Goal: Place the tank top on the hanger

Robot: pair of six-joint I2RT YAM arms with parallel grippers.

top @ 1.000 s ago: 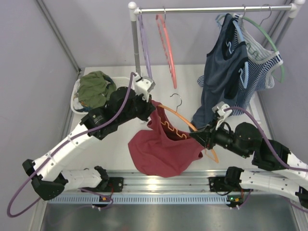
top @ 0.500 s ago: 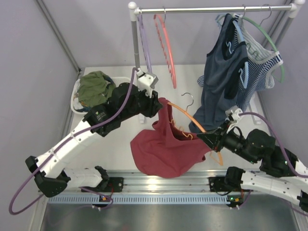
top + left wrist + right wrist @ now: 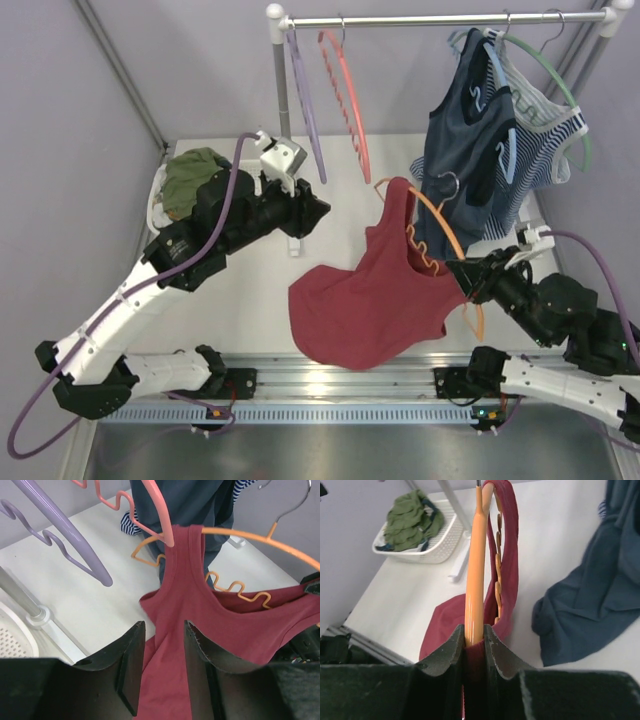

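The robot's right gripper will next lift up and outward to the bar's free part (image 3: 470, 20) beside the navy top, hook the orange hanger there and release it.
The dark red tank top (image 3: 375, 290) hangs from the orange hanger (image 3: 443, 228). One strap loops over the hanger's far arm, and the hem trails toward the table. My right gripper (image 3: 470, 281) is shut on the hanger's near arm, with red fabric pinched under it. The right wrist view shows the hanger (image 3: 475, 580) running up from the right gripper (image 3: 475, 635), tank top (image 3: 511, 555) beside it. My left gripper (image 3: 315, 210) stands open to the left, apart from the cloth. Seen from the left wrist, the left gripper (image 3: 162, 630) has nothing between its fingers; tank top (image 3: 225, 625) and hanger (image 3: 250, 537) lie beyond.
A rail (image 3: 440, 18) at the back carries a purple hanger (image 3: 305, 100), a salmon-pink hanger (image 3: 348, 95), and a navy top (image 3: 470, 150) with a striped top (image 3: 545, 145). A white basket (image 3: 158, 205) with green clothes (image 3: 195, 180) stands at the left.
My left gripper opened, let go of the tank top's strap and rose. My right arm carried the hanger and tank top up and to the right.
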